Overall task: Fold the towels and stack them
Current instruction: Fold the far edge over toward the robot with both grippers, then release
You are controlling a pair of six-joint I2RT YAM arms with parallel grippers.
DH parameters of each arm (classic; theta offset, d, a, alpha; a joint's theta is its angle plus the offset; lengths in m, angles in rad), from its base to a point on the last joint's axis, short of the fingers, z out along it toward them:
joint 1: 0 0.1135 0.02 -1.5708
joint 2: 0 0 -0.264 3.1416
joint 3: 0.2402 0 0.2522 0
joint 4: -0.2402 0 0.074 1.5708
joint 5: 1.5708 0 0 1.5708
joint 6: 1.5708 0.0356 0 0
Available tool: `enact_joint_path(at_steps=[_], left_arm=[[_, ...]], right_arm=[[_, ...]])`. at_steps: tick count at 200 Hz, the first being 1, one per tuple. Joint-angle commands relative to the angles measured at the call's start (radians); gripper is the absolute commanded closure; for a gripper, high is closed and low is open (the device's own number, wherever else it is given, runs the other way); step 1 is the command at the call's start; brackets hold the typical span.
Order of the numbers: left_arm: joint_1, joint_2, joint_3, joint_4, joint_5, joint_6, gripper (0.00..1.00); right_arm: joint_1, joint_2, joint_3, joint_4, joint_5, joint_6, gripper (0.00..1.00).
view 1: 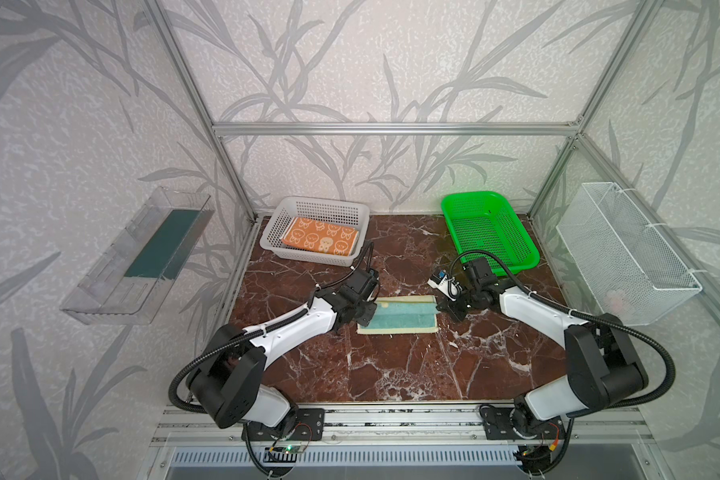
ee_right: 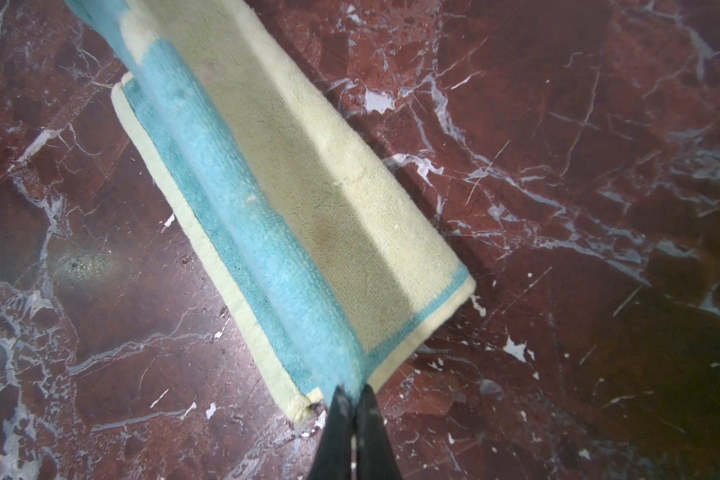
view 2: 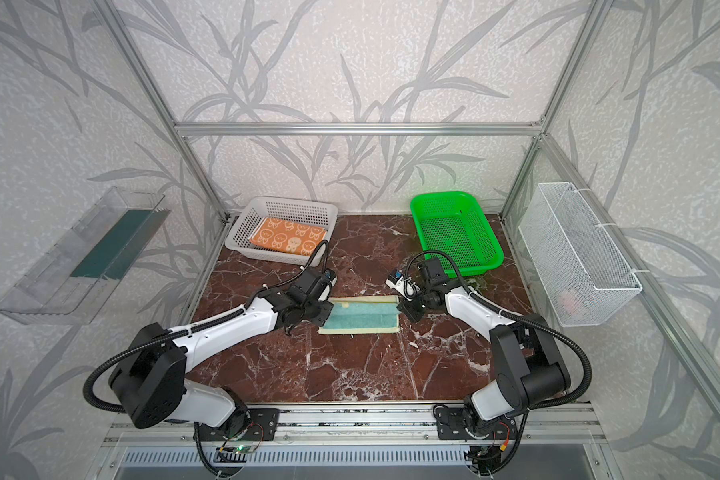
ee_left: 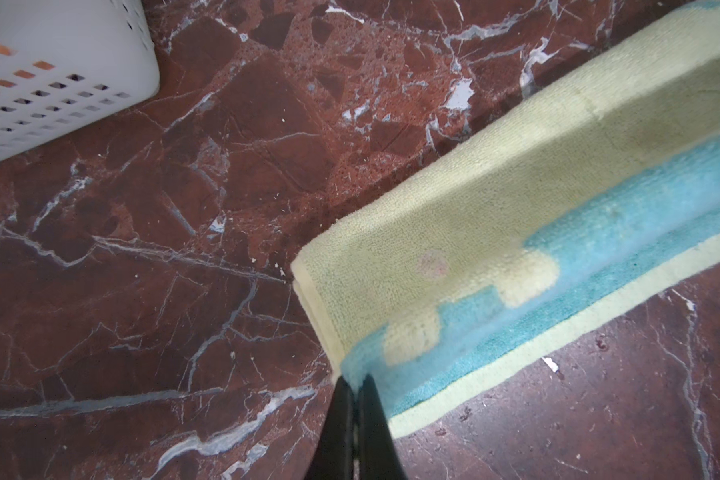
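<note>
Next, my right gripper draws the towel's blue edge back and down onto the towel's near cream corner (view 1: 435, 329) (ee_right: 297, 406) and releases it. That corner lies bare below and back of it.
A pale yellow towel (view 1: 404, 318) (view 2: 364, 319) with light-blue edging lies folded lengthwise in the middle of the marble table. My left gripper (view 1: 370, 314) (ee_left: 356, 380) is shut on the blue edge of the upper layer at the towel's left end. My right gripper (view 1: 440, 308) (ee_right: 352, 390) is shut on the same blue edge at the right end. In both wrist views the pinched layer (ee_left: 516, 232) (ee_right: 292, 187) is raised a little over the lower layer. A folded orange towel (view 1: 320, 240) (view 2: 288, 239) with cream rabbit faces lies in the white basket (view 1: 321, 202).
The white basket (ee_left: 59, 62) stands at the back left, close behind my left arm. An empty green basket (view 1: 474, 195) stands at the back right. A white wire basket (view 1: 624, 257) hangs on the right wall, a clear plastic tray (view 1: 138, 257) on the left wall.
</note>
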Motion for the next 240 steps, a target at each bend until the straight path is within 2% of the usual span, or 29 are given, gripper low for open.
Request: enact_joint_path(at_steps=[1, 49, 76, 104, 126, 157, 190, 203, 207, 212, 214, 240], left_arm=[[-0.005, 0.010, -0.026, -0.004, -0.035, -0.033, 1.00], [-0.007, 0.046, -0.051, 0.027, -0.041, -0.040, 1.00], [-0.009, 0.046, -0.061, 0.038, -0.018, -0.040, 1.00], [-0.010, 0.034, -0.080, 0.044, 0.006, -0.047, 0.80], [-0.015, 0.007, -0.104, 0.055, 0.010, -0.055, 0.69], [-0.018, -0.055, -0.137, 0.062, 0.002, -0.069, 0.60], [-0.021, -0.143, -0.168, 0.051, -0.019, -0.089, 0.55], [-0.021, -0.185, -0.179, 0.045, -0.044, -0.111, 0.45], [-0.021, -0.199, -0.182, 0.044, -0.056, -0.121, 0.31], [-0.021, -0.217, -0.190, 0.048, -0.076, -0.134, 0.06], [-0.022, -0.224, -0.193, 0.049, -0.083, -0.139, 0.02], [-0.019, -0.298, -0.261, 0.128, -0.153, -0.209, 0.01]], right_arm=[[0.018, 0.016, -0.001, -0.056, 0.012, 0.009, 1.00], [0.058, 0.080, 0.043, -0.163, 0.040, -0.023, 0.95], [0.077, 0.110, 0.064, -0.208, 0.061, -0.033, 0.89], [0.093, 0.113, 0.075, -0.233, 0.069, -0.033, 0.70], [0.097, 0.092, 0.073, -0.254, 0.062, -0.042, 0.59], [0.099, 0.042, 0.068, -0.272, 0.051, -0.045, 0.54], [0.099, -0.031, 0.054, -0.253, 0.051, -0.025, 0.50], [0.099, -0.064, 0.046, -0.219, 0.065, 0.000, 0.48], [0.099, -0.075, 0.042, -0.207, 0.070, 0.009, 0.48], [0.099, -0.088, 0.039, -0.191, 0.073, 0.021, 0.48], [0.099, -0.092, 0.037, -0.185, 0.074, 0.025, 0.48], [0.101, -0.135, 0.030, -0.106, 0.074, 0.117, 0.48]])
